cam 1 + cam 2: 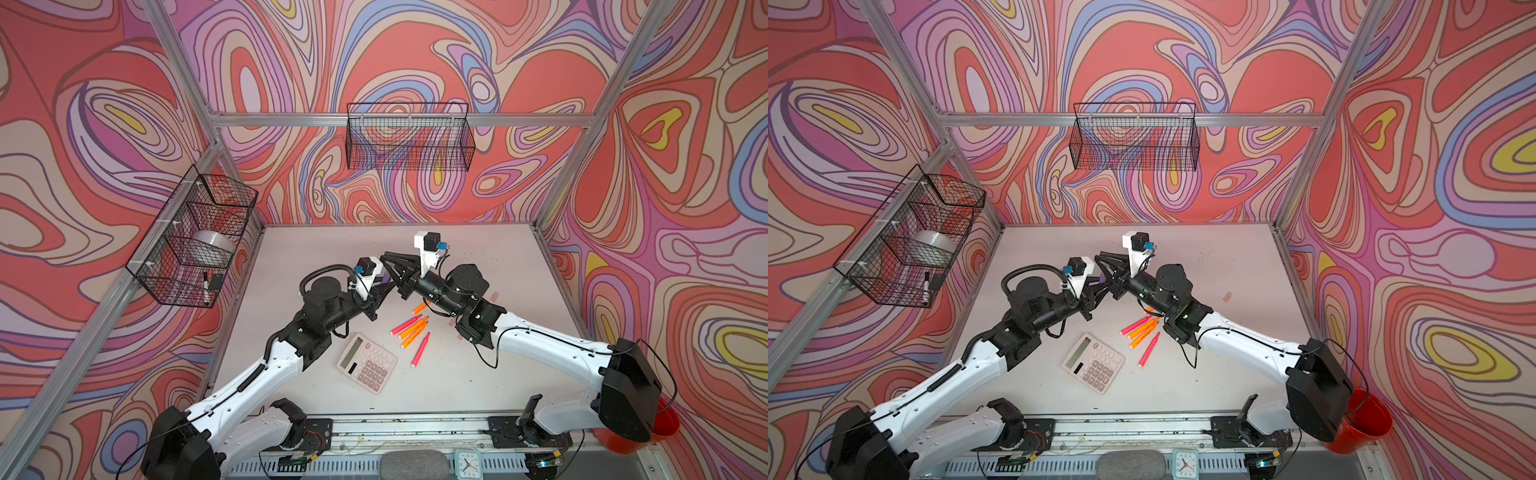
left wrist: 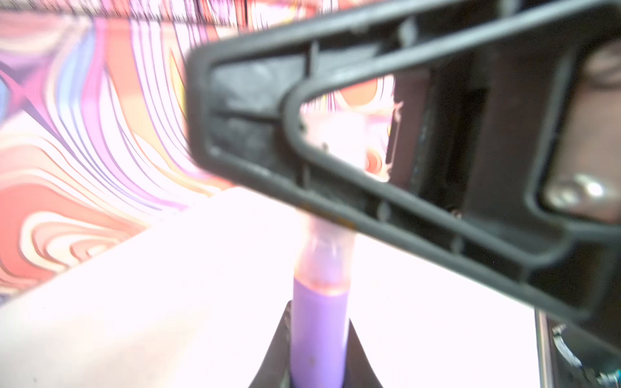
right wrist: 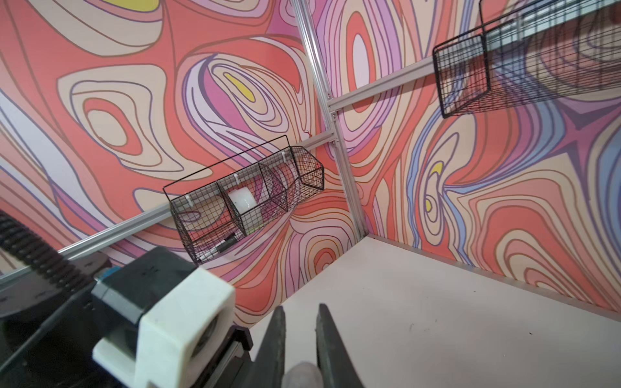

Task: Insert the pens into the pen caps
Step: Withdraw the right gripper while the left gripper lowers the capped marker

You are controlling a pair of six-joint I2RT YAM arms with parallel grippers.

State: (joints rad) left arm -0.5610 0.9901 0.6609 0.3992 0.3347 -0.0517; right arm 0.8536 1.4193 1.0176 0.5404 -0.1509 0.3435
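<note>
Open tabletop lies below, beyond the calculator, so my left gripper should next lower toward the tabletop's side with the marker's basket and release the capped purple pen.
A purple pen (image 2: 319, 336) stands between the fingers of my left gripper (image 2: 319, 312), which is shut on its barrel. A pale translucent pen cap (image 2: 324, 258) sits over the pen's tip, its rim against the purple barrel. My right gripper (image 3: 301, 307) is shut on that cap (image 3: 302, 374), held deep between its fingers. In both top views the two grippers (image 1: 379, 286) (image 1: 386, 257) meet above the middle of the table, with the purple pen (image 1: 1101, 279) between them. Several orange and pink pens (image 1: 413, 329) lie uncapped on the table below them.
A beige calculator (image 1: 366, 363) lies in front of the loose pens. A pale pink stub (image 1: 1227, 296) lies right of the right arm. Wire baskets hang on the left wall (image 1: 195, 241) and back wall (image 1: 409, 137); the left one holds a black-and-white marker (image 1: 205, 286). A red bucket (image 1: 1366, 424) stands at the front right.
</note>
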